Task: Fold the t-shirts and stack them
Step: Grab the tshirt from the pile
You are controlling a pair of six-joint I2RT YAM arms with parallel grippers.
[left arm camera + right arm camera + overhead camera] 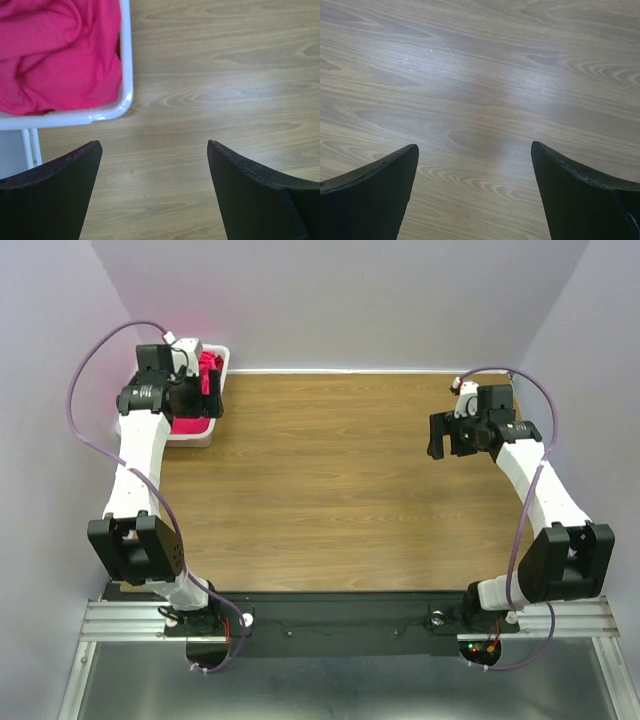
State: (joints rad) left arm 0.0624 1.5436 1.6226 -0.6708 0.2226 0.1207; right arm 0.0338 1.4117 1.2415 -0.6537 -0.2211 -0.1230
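Observation:
The left gripper goes outward and to the left in the top view next, then down onto the bunched t-shirts, since only bare wood shows between its fingers.
Bright pinkish-red t-shirts point(208, 370) point(55, 50) lie bunched inside a white basket point(222, 358) point(127, 75) at the table's far left corner. My left gripper point(205, 398) point(152, 150) hovers just beside the basket's near right corner, open, with only bare wood between its fingers. Over the right side of the table my right gripper point(448, 435) point(474, 150) hangs open above bare wood, holding nothing. A darker fold shows at the basket's near edge, too small to tell apart.
The wooden table point(340, 480) spreads between the two arms. Purple cables point(95, 350) loop from each arm. Pale walls close in the back and both sides. The arm bases sit on a black rail point(340, 615) at the near edge.

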